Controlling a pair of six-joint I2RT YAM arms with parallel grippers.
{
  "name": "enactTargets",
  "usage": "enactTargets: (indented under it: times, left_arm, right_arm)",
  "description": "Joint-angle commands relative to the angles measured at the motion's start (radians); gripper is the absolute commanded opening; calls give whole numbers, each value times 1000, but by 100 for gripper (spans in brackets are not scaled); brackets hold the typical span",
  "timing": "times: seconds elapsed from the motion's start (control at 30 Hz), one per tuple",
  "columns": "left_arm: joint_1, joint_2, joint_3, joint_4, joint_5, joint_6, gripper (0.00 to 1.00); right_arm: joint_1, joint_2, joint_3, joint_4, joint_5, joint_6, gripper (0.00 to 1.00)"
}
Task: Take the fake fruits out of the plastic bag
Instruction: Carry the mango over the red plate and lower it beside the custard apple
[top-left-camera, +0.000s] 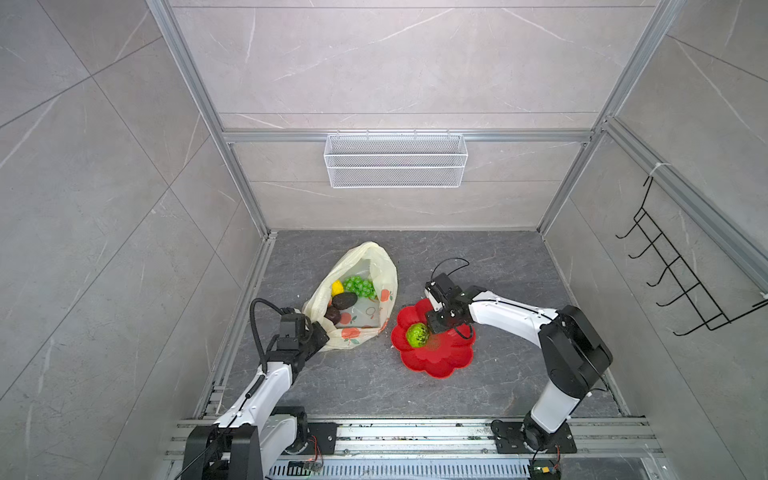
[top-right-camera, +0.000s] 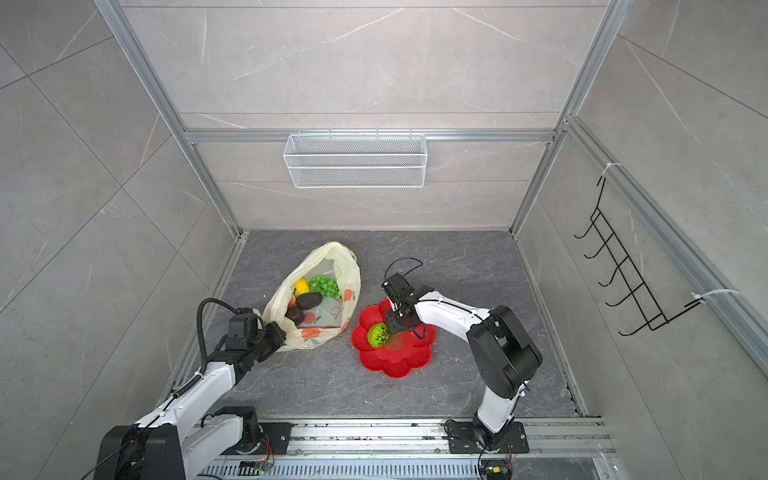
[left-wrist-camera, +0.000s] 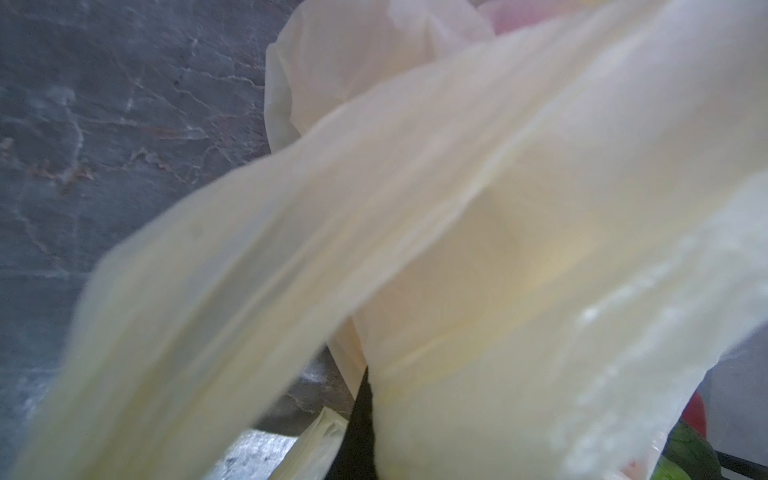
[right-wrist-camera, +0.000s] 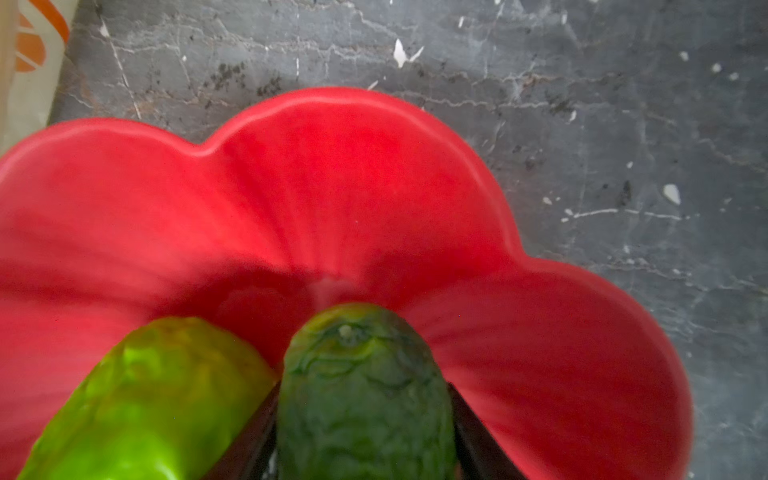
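Observation:
My left gripper eases the bag's near rim (top-left-camera: 332, 340) (left-wrist-camera: 416, 400), held between its fingers beside the dark brown fruits, toward those fruits next. It then releases the rim, since the bag's opening gapes wide.
The plastic bag (top-left-camera: 376, 270) (top-right-camera: 345, 266) lies open on the grey floor at the left, pale yellow with orange prints. Inside it show a green grape bunch (top-left-camera: 359, 286), a yellow knobbly fruit (top-left-camera: 337, 287) and two dark brown fruits (top-left-camera: 344, 300). My left gripper (top-left-camera: 320, 332) (left-wrist-camera: 374, 440) is shut on the bag's near rim, whose film fills the left wrist view. My right gripper (top-left-camera: 432, 326) (right-wrist-camera: 361, 399) hangs low over the red flower-shaped plate (top-left-camera: 440, 361) (right-wrist-camera: 332, 187), shut on a long dark green wrinkled fruit (top-left-camera: 417, 335) (right-wrist-camera: 361, 374). A brighter green lump (right-wrist-camera: 158, 395) sits just outside one finger.
A white wire basket (top-left-camera: 395, 160) hangs on the back wall and a black hook rack (top-left-camera: 681, 274) on the right wall. Aluminium rails (top-left-camera: 415, 432) carry both arm bases along the front edge. Grey walls close in both sides of the floor.

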Motion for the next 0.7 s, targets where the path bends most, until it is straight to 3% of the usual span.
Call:
enactTargets:
  times: [0.0, 0.4, 0.67]
  left_arm:
    - [5, -2, 16, 29, 20, 25, 0]
    - [5, 4, 18, 30, 25, 27, 0]
    - [-5, 22, 31, 30, 32, 39, 0]
  right_arm:
    - [6, 20, -9, -4, 24, 19, 56]
    - [5, -4, -13, -1, 40, 29, 68]
    - [13, -75, -2, -33, 69, 36, 67]
